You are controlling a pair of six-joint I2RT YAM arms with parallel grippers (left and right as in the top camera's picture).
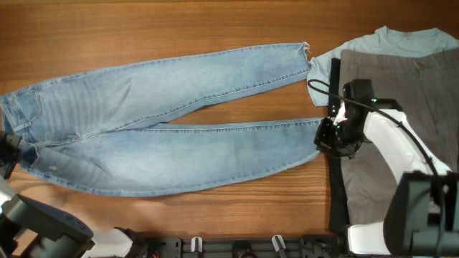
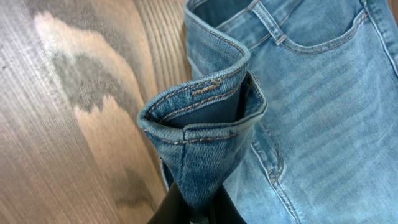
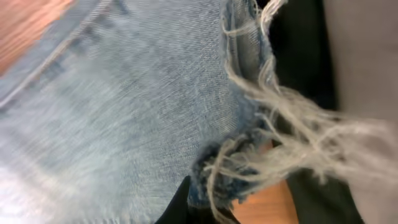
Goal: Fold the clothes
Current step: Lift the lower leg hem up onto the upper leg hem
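The jeans' waistband (image 2: 199, 134) stands bunched up, so next I should move my left gripper to the left in the overhead view, over the bare wood beyond the jeans' waist (image 2: 102, 102), and release it.
The light-blue jeans (image 1: 165, 122) lie spread across the table, waist at the left, legs running right. My left gripper (image 1: 8, 152) is shut on the waistband (image 2: 199, 134), which stands up in a fold above the fingers (image 2: 198, 211). My right gripper (image 1: 331, 137) is shut on the frayed hem (image 3: 249, 155) of the near leg; its fingers show at the bottom of the right wrist view (image 3: 202, 208). The far leg's frayed hem (image 1: 304, 51) lies free. Grey trousers (image 1: 401, 107) lie on a pale-blue T-shirt (image 1: 391, 41) at the right.
A black strip (image 1: 336, 186) runs along the left edge of the grey trousers, under my right arm. Bare wooden table (image 1: 143, 29) lies behind the jeans and in front of them (image 1: 251, 208).
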